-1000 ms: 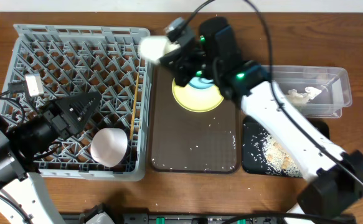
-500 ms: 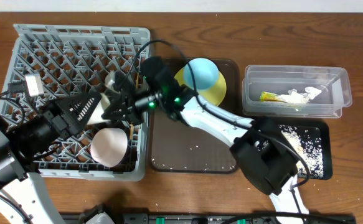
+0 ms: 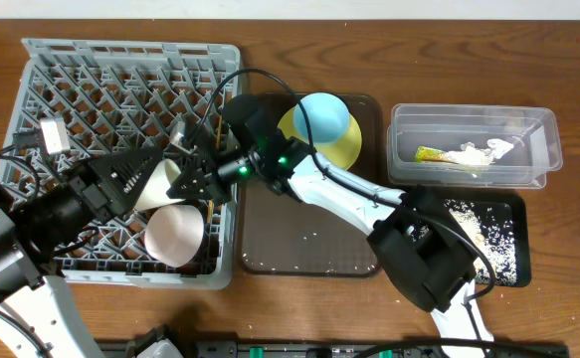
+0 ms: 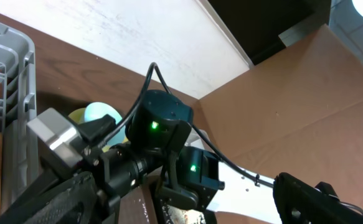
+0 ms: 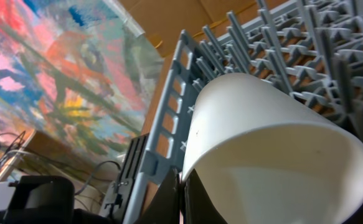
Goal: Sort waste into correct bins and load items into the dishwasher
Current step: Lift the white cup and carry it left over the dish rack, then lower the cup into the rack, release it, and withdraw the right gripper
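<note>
Next, my right gripper moves its white cup outward and releases the cup's rim over the empty pegs, since they lie outward of the gripper, beyond the other white dish in the rack.
My right gripper (image 3: pixel 192 175) is shut on the rim of a white cup (image 3: pixel 160 184) and holds it tilted over the right side of the grey dish rack (image 3: pixel 71 75). The right wrist view shows the fingers (image 5: pixel 181 193) pinching the white cup's (image 5: pixel 268 143) rim above the rack's pegs (image 5: pixel 306 56). Another white dish (image 3: pixel 175 235) lies in the rack's front right corner. Chopsticks (image 3: pixel 215 149) lie along the rack's right edge. My left gripper (image 3: pixel 142 175) is open and empty, just left of the held cup. The light blue cup (image 3: pixel 321 116) stands upside down on the yellow plate (image 3: pixel 341 151).
The plate sits on a dark brown serving tray (image 3: pixel 309 234) with scattered crumbs. The clear tub (image 3: pixel 474 124) at the right holds the yellow-green wrapper (image 3: pixel 431 154) and white tissue (image 3: pixel 483 151). The black tray (image 3: pixel 503 264) holds rice crumbs (image 3: pixel 469 224).
My right arm swung left from above the plate to over the dish rack, carrying the white cup, then lowered it slightly. The left arm has not moved.
</note>
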### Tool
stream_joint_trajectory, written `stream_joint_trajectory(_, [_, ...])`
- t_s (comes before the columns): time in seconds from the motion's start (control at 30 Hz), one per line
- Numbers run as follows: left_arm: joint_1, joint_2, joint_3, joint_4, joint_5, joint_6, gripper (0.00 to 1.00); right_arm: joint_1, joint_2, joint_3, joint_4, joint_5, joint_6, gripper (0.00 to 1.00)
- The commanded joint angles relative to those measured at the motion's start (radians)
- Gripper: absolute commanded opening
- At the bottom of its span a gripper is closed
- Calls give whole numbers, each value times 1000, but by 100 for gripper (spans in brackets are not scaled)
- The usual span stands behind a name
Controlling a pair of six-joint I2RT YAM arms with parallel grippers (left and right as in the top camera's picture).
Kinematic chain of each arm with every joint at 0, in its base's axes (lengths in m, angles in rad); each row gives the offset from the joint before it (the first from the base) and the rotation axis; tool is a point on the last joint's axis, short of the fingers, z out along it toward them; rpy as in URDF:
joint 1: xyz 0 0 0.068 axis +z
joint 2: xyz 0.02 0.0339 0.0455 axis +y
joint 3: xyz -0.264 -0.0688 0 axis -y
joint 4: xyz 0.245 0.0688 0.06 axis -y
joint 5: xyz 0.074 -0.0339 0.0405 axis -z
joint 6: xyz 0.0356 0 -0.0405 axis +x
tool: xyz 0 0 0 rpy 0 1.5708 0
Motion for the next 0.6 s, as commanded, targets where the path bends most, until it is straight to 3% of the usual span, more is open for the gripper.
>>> stream_joint_trajectory(0.0, [3, -1, 6, -3, 5, 6, 91, -44, -5, 3, 1, 10, 11, 1])
stream_joint_trajectory(0.57, [3, -1, 6, -3, 5, 6, 91, -67, 105, 2, 227, -58, 75, 1])
